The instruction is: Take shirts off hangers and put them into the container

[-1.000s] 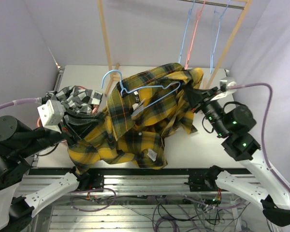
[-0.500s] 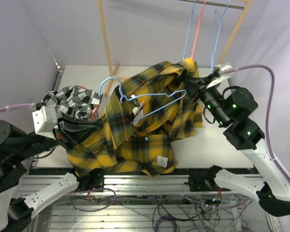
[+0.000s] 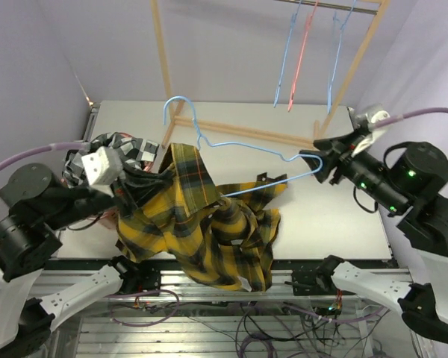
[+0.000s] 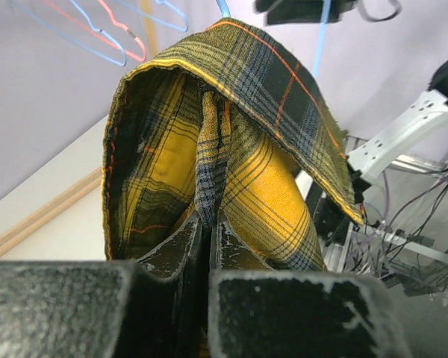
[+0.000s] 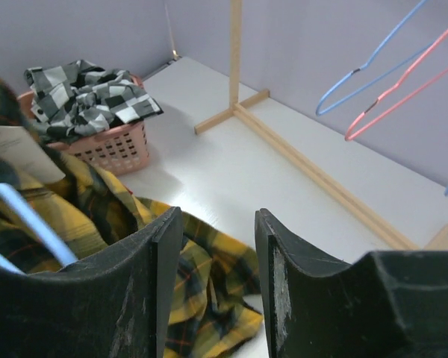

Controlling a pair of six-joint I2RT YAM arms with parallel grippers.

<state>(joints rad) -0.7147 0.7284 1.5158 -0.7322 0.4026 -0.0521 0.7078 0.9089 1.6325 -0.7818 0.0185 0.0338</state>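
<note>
The hanger's upper wire (image 3: pixel 281 155) (image 5: pixel 36 225) passes outside my right gripper's fingers, so my right gripper will move back and to the left in the top view next and turn onto that wire.
The yellow-and-black plaid shirt (image 3: pixel 209 231) hangs bunched from my left gripper (image 3: pixel 138 186) and sags over the table's front edge. In the left wrist view the left gripper (image 4: pixel 209 220) is shut on a fold of this shirt (image 4: pixel 276 186). A light blue hanger (image 3: pixel 243 145) slants out of it, hook up at the left, its left half still inside the cloth. Its right end lies beside my right gripper (image 3: pixel 317 160). The right gripper (image 5: pixel 216 216) is open with nothing between its fingers; the hanger (image 5: pixel 30 216) passes left of them. The black-and-white checked shirt (image 5: pixel 89 93) fills the pink container (image 5: pixel 112 145).
A light wooden rack (image 3: pixel 160 52) stands at the back, its base bar (image 3: pixel 254 133) lying across the table. Two light blue hangers (image 3: pixel 284 60) (image 3: pixel 336 52) and a pink-red hanger (image 3: pixel 302 52) hang from its rail. Cables run below the front edge.
The right gripper opened and drew back to the right. The blue hanger's left half stayed inside the plaid shirt, which dropped from the right gripper and now hangs from the raised left gripper.
</note>
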